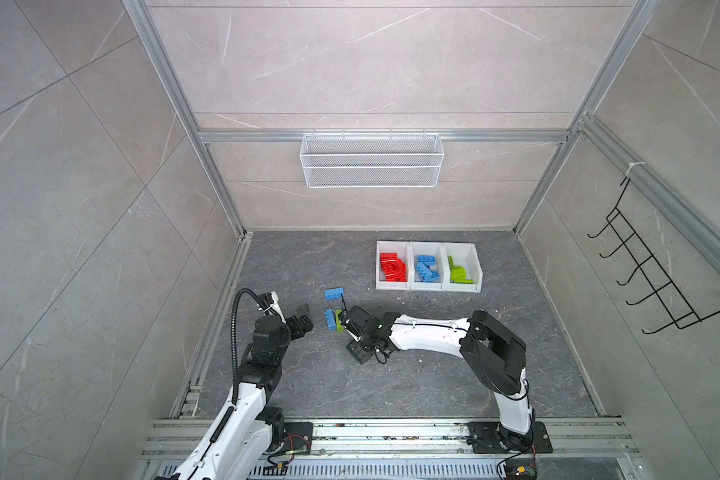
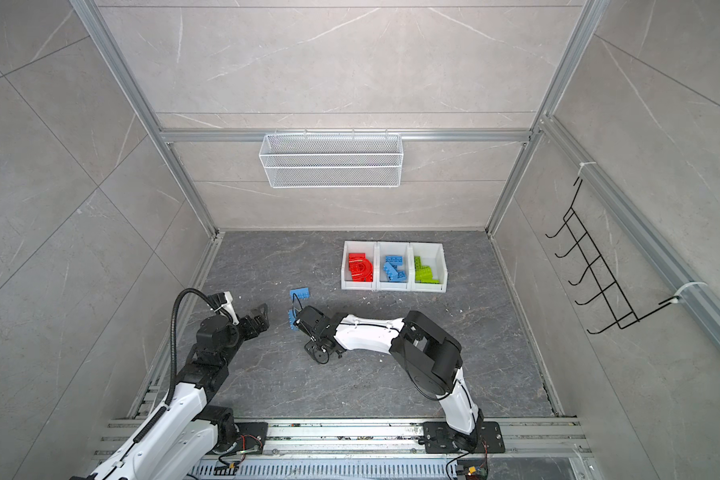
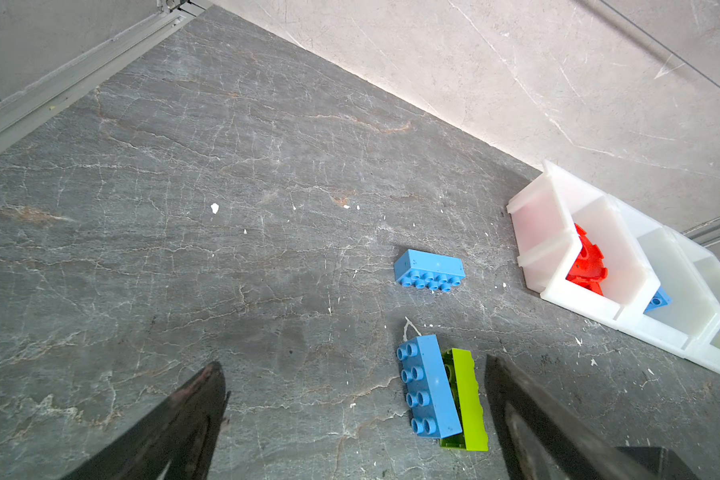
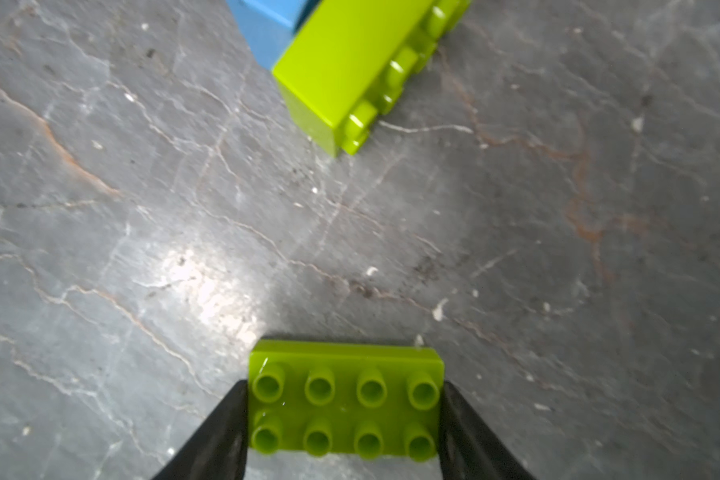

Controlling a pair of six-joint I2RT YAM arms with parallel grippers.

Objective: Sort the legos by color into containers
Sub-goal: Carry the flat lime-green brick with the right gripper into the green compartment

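The lego matches the lime green legos in their container. Next I should lift my right gripper, swing it outward past the blue container and over that one, and let go of the lego.
My right gripper (image 4: 345, 386) is shut on a lime green lego (image 4: 345, 399), its fingers pressed against both short ends, studs facing the camera. In both top views this gripper (image 1: 344, 322) (image 2: 297, 322) sits low by a blue lego (image 1: 329, 319) (image 3: 429, 388) and a second lime green lego (image 1: 339, 323) (image 3: 466, 399) (image 4: 350, 70) lying side by side. Another blue lego (image 1: 334, 294) (image 3: 429, 270) lies just behind them. My left gripper (image 1: 302, 318) (image 3: 352, 365) hangs open and empty to their left. The containers (image 1: 427, 245) (image 3: 558, 208) hold red (image 1: 393, 268), blue (image 1: 427, 269) and green (image 1: 460, 272) legos.
A white wire mesh basket (image 1: 371, 160) hangs on the back wall. A black hook rack (image 1: 649, 266) is fixed to the right wall. Aluminium rails (image 1: 221, 307) border the grey floor on the left and front.
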